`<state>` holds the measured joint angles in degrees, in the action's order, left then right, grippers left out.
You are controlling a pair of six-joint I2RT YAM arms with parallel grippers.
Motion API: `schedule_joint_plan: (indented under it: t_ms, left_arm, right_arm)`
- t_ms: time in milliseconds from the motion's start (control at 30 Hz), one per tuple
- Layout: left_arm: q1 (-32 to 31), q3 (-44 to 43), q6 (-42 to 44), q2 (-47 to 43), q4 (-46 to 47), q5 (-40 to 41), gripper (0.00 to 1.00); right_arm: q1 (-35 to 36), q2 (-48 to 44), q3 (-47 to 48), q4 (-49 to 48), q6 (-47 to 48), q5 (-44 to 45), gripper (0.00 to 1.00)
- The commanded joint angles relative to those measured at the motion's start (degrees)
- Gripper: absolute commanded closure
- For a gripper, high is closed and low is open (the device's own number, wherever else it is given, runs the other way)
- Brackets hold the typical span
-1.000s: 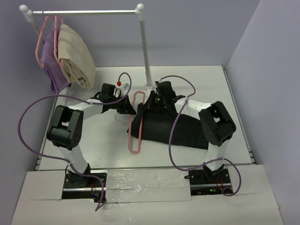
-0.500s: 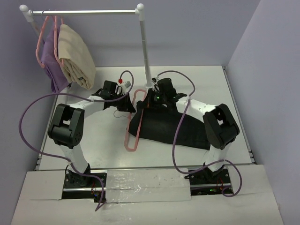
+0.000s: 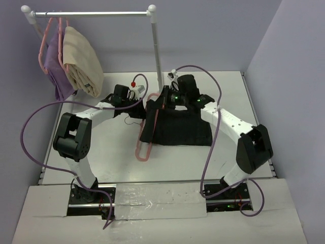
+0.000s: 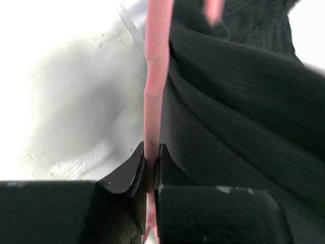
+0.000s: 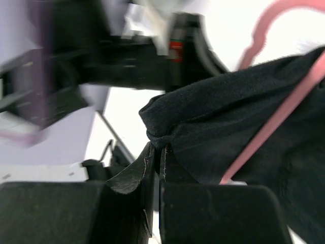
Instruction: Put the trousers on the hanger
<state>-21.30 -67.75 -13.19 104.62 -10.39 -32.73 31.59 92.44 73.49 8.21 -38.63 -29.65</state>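
Observation:
The trousers' flat end [image 3: 201, 125] is below and to the right in the top view, so my right gripper should next move down that way and release the trousers' bunched edge onto it.
The black trousers [image 3: 180, 129] lie folded over the pink hanger [image 3: 143, 150] in the middle of the table. My left gripper [image 3: 143, 105] is shut on a hanger bar [image 4: 154, 101], with the black cloth [image 4: 244, 101] right beside it. My right gripper [image 3: 165, 99] is shut on a bunched edge of the trousers [image 5: 213, 117] and holds it up near the rack pole. A pink hanger bar [image 5: 284, 112] crosses the cloth in the right wrist view.
A white clothes rack [image 3: 91, 13] stands at the back, its pole [image 3: 157, 56] just behind both grippers. A purple garment [image 3: 56, 66] and a beige folded garment [image 3: 81, 61] hang on pink hangers at its left end.
My right gripper has risen, pulling the trousers into a shorter, more bunched fold over the hanger. My left gripper has shifted slightly back with the hanger.

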Motion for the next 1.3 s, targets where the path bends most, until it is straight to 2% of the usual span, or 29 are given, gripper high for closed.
schedule_joint_plan:
  t_ms: [0,300,500,667,767,967,1067,1267]
  left_arm:
    - [0.21,-0.02,4.05,1.82,-2.53,8.65,1.00]
    - [-0.06,0.51,4.67,1.38,-2.97,9.26,1.00]
    - [-0.06,0.77,4.67,-0.11,-3.23,9.35,1.00]
    - [-0.06,1.48,5.19,-0.73,-2.88,11.55,1.00]
    - [-0.06,1.48,5.37,-0.82,-2.88,11.90,1.00]
    - [-0.06,1.92,4.67,-2.84,-1.74,12.16,1.00]
    - [0.03,2.00,3.70,-3.81,-0.33,12.25,1.00]
    - [-1.72,-3.09,2.38,-3.98,0.28,13.30,1.00]
  right_arm:
    - [-0.65,-11.58,4.56,-9.62,-3.38,-8.14,1.00]
    - [-9.25,-22.03,-9.23,-4.00,-1.89,-7.44,1.00]
    - [-15.76,-21.52,-14.76,6.10,6.44,-0.79,1.00]
    - [-27.26,-22.39,-21.81,4.63,6.38,-2.61,1.00]
    - [-30.00,-23.10,-22.26,6.37,7.87,-2.00,1.00]
    - [-35.11,-16.60,-23.57,7.88,11.03,2.75,1.00]
    - [-35.11,-12.04,-24.10,6.21,10.86,6.96,1.00]
    - [-34.67,-1.31,-21.56,1.20,11.21,8.81,1.00]
